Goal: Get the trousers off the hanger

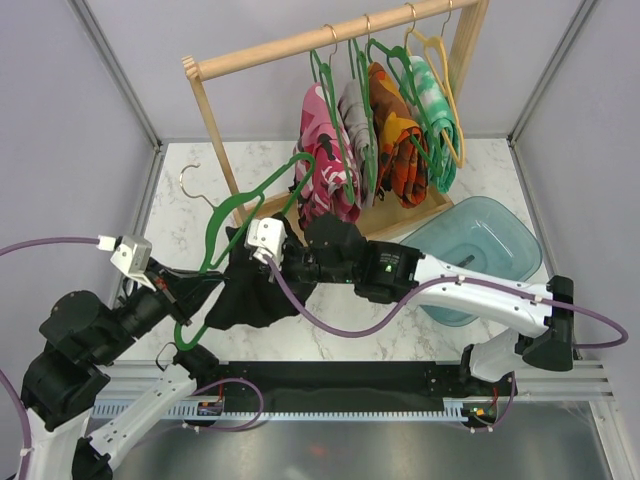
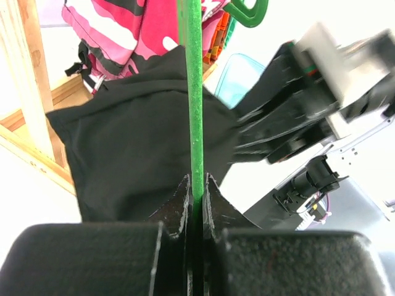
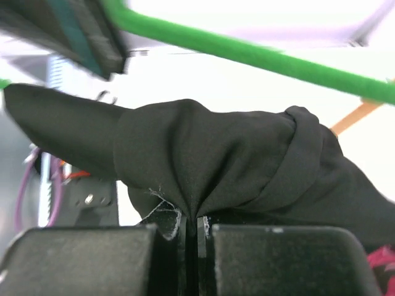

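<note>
I need to pull the trousers off the hanger with my right gripper next, move right in the top view and lower over the teal tub, since it stands open with no clothes in it.
My left gripper is shut on the shoulder of a green hanger, held tilted over the table; the hanger runs up between its fingers in the left wrist view. The plain black trousers hang over that hanger. My right gripper is shut on a pinch of the black fabric, with the green bar above it. On the wooden rack hang the pink camouflage trousers, the grey ones, the orange-patterned ones and the green-white ones.
A teal plastic tub sits on the marble table at the right, beside my right arm. The rack's wooden base stands behind the grippers. A yellow hanger hangs at the rack's right end. Grey walls close in the sides.
</note>
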Robot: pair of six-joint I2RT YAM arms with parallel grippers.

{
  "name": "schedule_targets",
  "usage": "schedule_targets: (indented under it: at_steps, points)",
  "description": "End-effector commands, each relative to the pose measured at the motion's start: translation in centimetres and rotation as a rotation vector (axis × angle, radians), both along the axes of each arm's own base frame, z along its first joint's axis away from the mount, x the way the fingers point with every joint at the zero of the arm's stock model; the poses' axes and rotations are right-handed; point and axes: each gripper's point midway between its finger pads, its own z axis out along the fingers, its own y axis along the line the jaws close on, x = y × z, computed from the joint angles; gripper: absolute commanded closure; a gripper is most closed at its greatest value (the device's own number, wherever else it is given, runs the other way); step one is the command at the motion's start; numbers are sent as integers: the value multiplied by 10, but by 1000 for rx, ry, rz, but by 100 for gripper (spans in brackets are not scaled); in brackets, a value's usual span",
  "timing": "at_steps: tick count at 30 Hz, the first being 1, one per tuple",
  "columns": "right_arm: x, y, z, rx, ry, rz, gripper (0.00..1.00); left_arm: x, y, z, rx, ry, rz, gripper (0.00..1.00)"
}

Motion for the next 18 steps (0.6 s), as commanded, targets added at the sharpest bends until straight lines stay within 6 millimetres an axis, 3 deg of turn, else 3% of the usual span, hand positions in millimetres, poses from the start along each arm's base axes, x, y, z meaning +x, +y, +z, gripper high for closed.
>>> schedule_targets:
  at_steps: [1, 12, 18]
  points:
    - [-42, -6, 64, 94, -76, 328, 100, 8, 1, 23, -83, -71, 36, 98]
    - [-17, -69, 146, 209, -196, 317, 100, 30, 9, 10, -47, -36, 147, 98]
    - [-16, -105, 200, 318, -241, 293, 100, 38, 11, 4, -27, -19, 181, 98]
